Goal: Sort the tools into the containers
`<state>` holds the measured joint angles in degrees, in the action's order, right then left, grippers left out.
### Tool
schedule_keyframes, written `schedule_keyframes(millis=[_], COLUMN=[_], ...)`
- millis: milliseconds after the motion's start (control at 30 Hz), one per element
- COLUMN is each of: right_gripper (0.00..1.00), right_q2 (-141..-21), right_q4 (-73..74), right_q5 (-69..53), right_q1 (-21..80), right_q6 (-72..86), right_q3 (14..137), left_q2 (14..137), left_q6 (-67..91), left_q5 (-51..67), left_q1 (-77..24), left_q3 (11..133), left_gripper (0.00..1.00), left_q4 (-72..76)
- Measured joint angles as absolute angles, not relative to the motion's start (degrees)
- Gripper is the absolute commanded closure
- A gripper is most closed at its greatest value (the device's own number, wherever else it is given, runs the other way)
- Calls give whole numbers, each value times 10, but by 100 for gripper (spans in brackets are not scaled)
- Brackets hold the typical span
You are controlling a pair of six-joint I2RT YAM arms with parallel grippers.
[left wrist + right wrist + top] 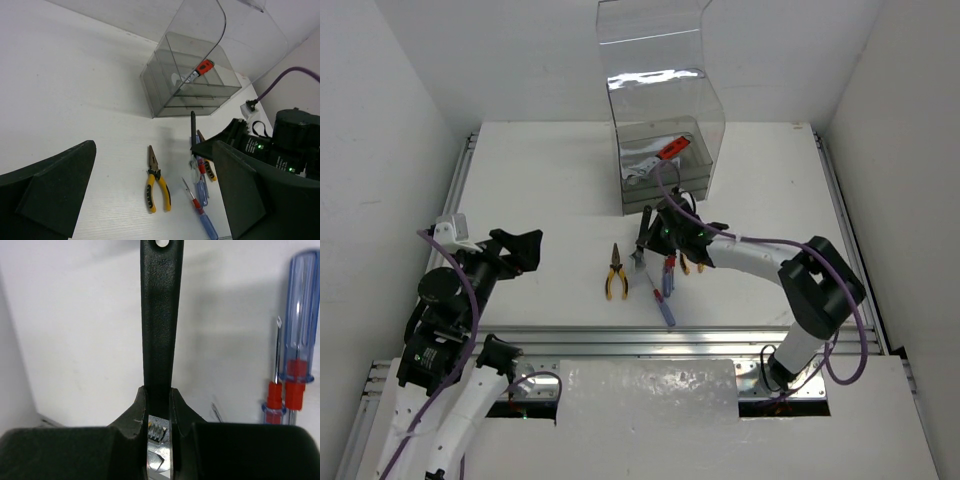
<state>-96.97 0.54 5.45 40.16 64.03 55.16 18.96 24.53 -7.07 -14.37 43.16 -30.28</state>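
I should next raise my right gripper outward over the clear container, which stands outward of it, and release the black-handled wrench beside the red-handled one.
My right gripper is shut on the black-handled wrench and holds it over the table just in front of the clear container. The handle stands up in the left wrist view. The red-handled wrench lies inside the container. One pair of yellow-handled pliers lies on the table to the left. A second yellow-handled pair is partly hidden under the right arm. Three red and blue screwdrivers lie below the gripper. My left gripper is open and empty, held above the table's left side.
The container's tall transparent top rises at the back centre. White walls close in the table on the left, right and back. A metal rail runs along the near edge.
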Motion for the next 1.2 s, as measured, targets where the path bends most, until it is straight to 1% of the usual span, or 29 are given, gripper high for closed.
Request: schedule_keyframes(millis=[133,233,400,700,767,900,933,967,1067,1167,1200], right_gripper=[100,100,100,100,100,99,95,76,42,31,25], right_q2=[-941,-917,-892,-906,-927,-1004,-1029,-1051,-1121,-1153,-1154], right_q4=[-39,-44,-43,-20,-8,-4,-4,-2,25,51,62], right_q5=[30,23,-7,-14,-11,-7,-6,-7,-11,-17,-18], right_q1=[375,360,328,274,265,247,242,238,229,227,227], right_q6=[640,638,635,635,641,657,661,662,660,650,646], right_q3=[530,516,541,681,723,820,845,865,943,983,987], left_q2=[190,190,190,190,190,190,190,191,195,203,207], left_q6=[245,245,245,245,245,245,245,245,245,245,245], left_q5=[-71,-71,-71,-71,-71,-71,-71,-71,-71,-71,-70], left_q1=[-147,-147,-147,-150,-151,-151,-151,-151,-151,-151,-151], left_q3=[432,432,432,432,432,432,432,432,432,432,432], left_gripper=[0,0,0,0,0,0,0,0,0,0,0], left_q4=[-303,-303,-303,-303,-303,-303,-303,-303,-303,-303,-303])
